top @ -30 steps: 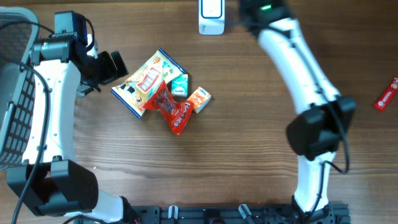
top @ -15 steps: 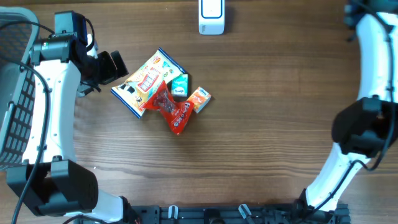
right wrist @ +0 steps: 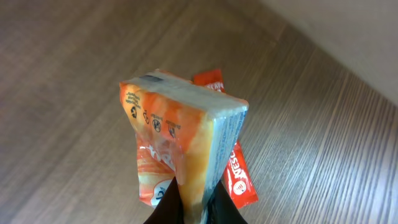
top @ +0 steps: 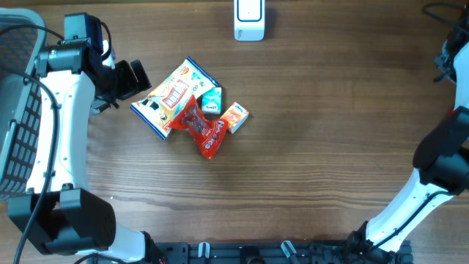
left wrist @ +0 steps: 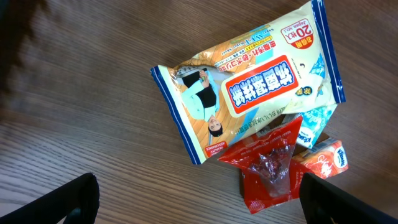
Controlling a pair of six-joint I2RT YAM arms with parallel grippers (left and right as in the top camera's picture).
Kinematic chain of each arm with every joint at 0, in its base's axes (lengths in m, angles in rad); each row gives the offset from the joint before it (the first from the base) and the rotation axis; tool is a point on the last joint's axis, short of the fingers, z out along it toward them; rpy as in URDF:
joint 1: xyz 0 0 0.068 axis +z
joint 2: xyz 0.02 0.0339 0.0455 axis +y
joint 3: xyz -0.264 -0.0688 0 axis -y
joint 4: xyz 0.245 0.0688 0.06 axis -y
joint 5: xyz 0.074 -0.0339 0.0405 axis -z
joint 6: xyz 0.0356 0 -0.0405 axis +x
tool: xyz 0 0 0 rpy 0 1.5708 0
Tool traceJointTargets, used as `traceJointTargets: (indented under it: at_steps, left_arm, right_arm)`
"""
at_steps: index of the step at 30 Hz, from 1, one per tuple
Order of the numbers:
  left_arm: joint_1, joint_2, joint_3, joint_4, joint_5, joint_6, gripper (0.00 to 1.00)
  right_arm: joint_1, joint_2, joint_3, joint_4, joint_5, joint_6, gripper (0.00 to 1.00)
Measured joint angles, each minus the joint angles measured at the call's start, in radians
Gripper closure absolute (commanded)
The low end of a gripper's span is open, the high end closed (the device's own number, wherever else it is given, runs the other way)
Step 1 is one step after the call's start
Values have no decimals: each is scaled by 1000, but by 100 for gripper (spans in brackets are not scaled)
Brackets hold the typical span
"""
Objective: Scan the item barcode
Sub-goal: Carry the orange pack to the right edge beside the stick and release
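The orange tissue pack will be released after I move my right gripper slightly over the wood (right wrist: 160, 163) beside the red Nescafe sachet next.
My right gripper (right wrist: 193, 208) is shut on an orange tissue pack (right wrist: 180, 137), which I hold above the table with its end towards the camera. No barcode shows on the faces I can see. Under it on the wood lies a red Nescafe sachet (right wrist: 241, 180). In the overhead view the right arm (top: 443, 154) shows at the right edge; its gripper is partly in view. The white scanner (top: 249, 19) stands at the back edge. My left gripper (top: 126, 79) hangs open just left of the item pile, its fingers (left wrist: 65, 200) wide apart over bare wood.
The pile holds a large wet-wipes pack (top: 172, 95), a red snack packet (top: 204, 130), a small teal pack (top: 212, 100) and a small orange pack (top: 235, 116). A wire basket (top: 16, 110) sits at the left edge.
The right arm has swung from the scanner at the back to the far right edge, carrying the orange pack. The left arm and the pile have not moved.
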Motion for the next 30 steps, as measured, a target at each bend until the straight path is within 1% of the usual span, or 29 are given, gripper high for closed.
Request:
traceJointTargets:
  at_steps: [4,8,9,10,12,13,15,17,19,23,24,27,30]
  left_arm:
    - [0,0,0,0,0,0,0]
    - [0,0,0,0,0,0,0]
    - [0,0,0,0,0,0,0]
    - [0,0,0,0,0,0,0]
    - [0,0,0,0,0,0,0]
    - [0,0,0,0,0,0,0]
    - [0,0,0,0,0,0,0]
    - [0,0,0,0,0,0,0]
    - [0,0,0,0,0,0,0]
    - [0,0,0,0,0,0,0]
    - [0,0,0,0,0,0,0]
    - [0,0,0,0,0,0,0]
    - [0,0,0,0,0,0,0]
  right_arm:
    - [-23,0,-71,51,-3,6,93]
    - [-51,16,-94,66,-3,23,87]
    - [-59,23,-94,70,-4,24,82]
    - [-67,31,-94,74,-8,26,73]
    - [-77,44,-95,82,-19,33,50]
    - [-82,50,-95,85,-25,28,37]
    - [-86,56,-95,89,-31,34,24]
    - [-86,56,-95,89,-37,25,17]
    - [-85,56,-95,80,-45,8,12]
    - [-85,56,-72,32,-62,-16,4]
    - [-85,54,-58,25,-74,-21,0]
    - [-85,26,-35,7,-135,-28,0]
    - [-85,-86,-29,6,-303,-28,1]
